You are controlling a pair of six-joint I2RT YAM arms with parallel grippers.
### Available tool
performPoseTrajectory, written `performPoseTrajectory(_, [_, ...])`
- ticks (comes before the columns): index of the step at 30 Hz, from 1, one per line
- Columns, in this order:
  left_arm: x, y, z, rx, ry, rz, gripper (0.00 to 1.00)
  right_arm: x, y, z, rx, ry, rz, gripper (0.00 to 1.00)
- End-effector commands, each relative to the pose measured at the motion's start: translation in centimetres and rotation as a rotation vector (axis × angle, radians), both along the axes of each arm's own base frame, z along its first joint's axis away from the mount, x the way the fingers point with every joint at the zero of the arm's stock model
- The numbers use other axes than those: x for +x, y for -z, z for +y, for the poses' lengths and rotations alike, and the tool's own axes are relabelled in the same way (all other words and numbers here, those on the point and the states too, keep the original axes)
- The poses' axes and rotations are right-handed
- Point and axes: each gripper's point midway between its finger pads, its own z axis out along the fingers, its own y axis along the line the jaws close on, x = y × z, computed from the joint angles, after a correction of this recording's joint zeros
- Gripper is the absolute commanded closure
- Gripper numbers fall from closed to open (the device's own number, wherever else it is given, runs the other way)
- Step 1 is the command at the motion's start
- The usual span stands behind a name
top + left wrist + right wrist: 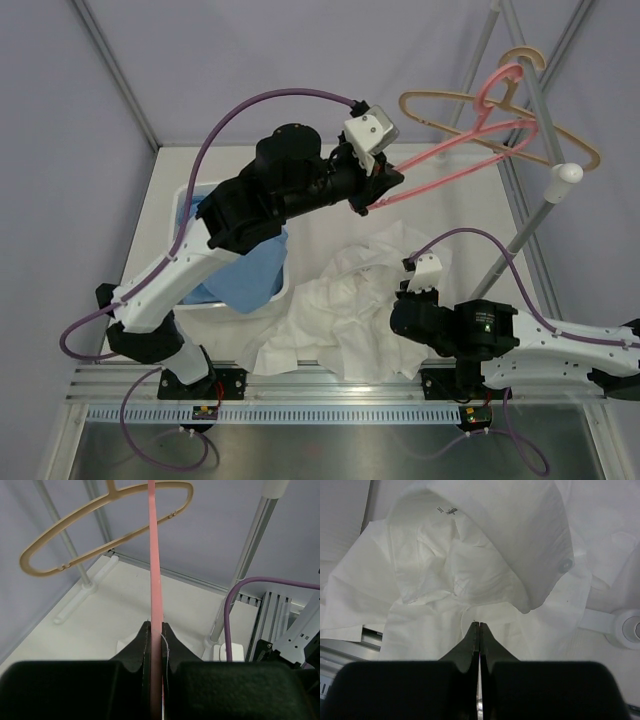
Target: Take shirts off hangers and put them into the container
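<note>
The pink hanger's hook is still short of the rack's metal rail, which is to the right in the top view, so my left gripper will bring the hook onto the rail and let go.
My left gripper (383,190) (156,626) is raised above the back of the table, shut on one end of the pink hanger (462,140) (154,555). This hanger is bare and its hook lies by the tan hanger (572,142) (65,542), also bare. The white shirt (345,315) (470,555) lies crumpled on the table in front. My right gripper (408,288) (479,625) is shut just over its right side, with no cloth between its fingers. The light blue shirt (250,275) hangs partly out of the white container (184,197), largely hidden by my left arm.
A grey pole with a round knob (567,174) (275,486) slants up at the right, its foot (631,628) on the table next to the white shirt. Grey frame posts (120,75) stand at the back corners. A slotted metal rail (330,412) runs along the near edge.
</note>
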Motion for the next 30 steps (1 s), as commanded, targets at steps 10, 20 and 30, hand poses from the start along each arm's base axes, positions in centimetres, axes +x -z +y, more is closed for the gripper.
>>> performPoseTrajectory(10, [0.1, -1.6, -7.2, -0.139, 0.182, 0.009, 1.00, -0.4, -2.0, -0.3, 0.120, 0.022, -0.013, 1.00])
performPoseTrajectory(20, [1.7, 3.1, -7.8, -0.048, 0.110, 0.121, 0.85, -0.3, -2.3, -1.4, 0.121, 0.040, -0.029, 1.00])
performPoseTrajectory(30, [1.1, 3.9, 3.3, 0.100, -0.157, 0.118, 0.23, 0.0, -3.0, -1.3, 0.104, 0.018, -0.056, 0.30])
